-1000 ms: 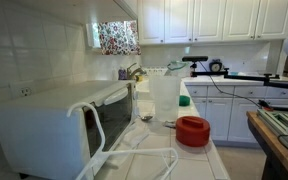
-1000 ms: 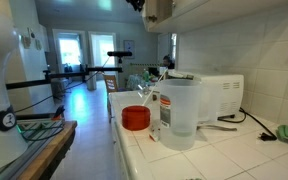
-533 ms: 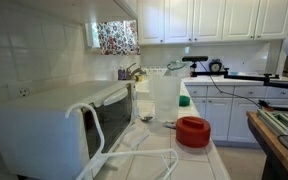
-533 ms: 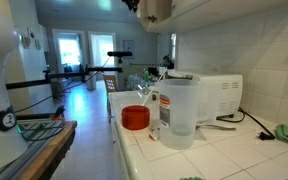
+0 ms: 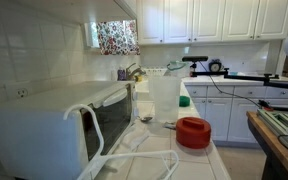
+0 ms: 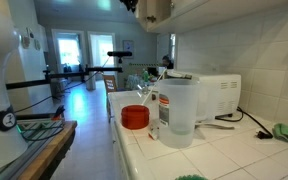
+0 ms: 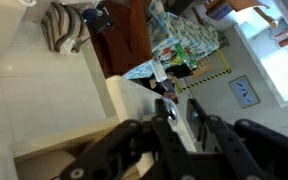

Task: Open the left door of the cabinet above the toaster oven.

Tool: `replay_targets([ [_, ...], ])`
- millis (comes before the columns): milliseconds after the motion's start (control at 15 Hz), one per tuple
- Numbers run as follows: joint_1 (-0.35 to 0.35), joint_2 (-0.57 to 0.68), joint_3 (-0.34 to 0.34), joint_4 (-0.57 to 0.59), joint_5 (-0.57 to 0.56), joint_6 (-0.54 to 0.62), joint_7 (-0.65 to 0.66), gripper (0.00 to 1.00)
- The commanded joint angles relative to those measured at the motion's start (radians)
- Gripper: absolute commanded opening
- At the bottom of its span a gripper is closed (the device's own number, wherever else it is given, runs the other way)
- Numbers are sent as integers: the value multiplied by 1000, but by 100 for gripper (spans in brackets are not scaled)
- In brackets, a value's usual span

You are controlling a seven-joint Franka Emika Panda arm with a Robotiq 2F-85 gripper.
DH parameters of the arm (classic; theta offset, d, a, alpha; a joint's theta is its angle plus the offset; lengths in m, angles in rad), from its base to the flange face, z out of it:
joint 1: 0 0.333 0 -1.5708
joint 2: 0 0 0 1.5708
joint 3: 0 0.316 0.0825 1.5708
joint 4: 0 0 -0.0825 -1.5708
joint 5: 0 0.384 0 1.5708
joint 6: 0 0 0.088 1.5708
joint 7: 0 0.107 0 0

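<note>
The door is only partly open, so my gripper should move back from the cabinet, over the aisle, pulling the white door edge along to let go of it there.
The white toaster oven (image 5: 54,125) with its dark glass door stands on the tiled counter; it also shows in an exterior view (image 6: 219,95). The cabinet above it appears only as a white strip at the top of the first exterior view, but the second shows it at the upper right with a door open (image 5: 122,8) (image 6: 234,10). My gripper (image 6: 131,7) is up at the cabinet's lower edge, mostly cut off by the frame. In the wrist view the dark fingers (image 7: 177,103) sit close together on either side of the white door edge (image 7: 134,95), with a small shiny knob beside one finger.
A clear pitcher (image 5: 164,98) (image 6: 177,112) and a red lid (image 5: 192,131) (image 6: 135,117) stand on the counter next to the oven. A white clothes hanger lies over the tiles. A wooden table (image 6: 34,150) stands across the aisle.
My gripper has shifted slightly sideways along the cabinet's lower edge. The objects on the counter stay where they were.
</note>
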State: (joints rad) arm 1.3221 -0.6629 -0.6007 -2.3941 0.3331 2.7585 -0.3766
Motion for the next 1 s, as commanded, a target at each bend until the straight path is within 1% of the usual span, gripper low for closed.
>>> replay_targets([
  [0, 83, 22, 4, 31, 92, -64, -48, 7],
  [600, 125, 38, 29, 49, 168, -116, -88, 7],
  [933, 139, 53, 36, 78, 247, -230, -134, 7],
])
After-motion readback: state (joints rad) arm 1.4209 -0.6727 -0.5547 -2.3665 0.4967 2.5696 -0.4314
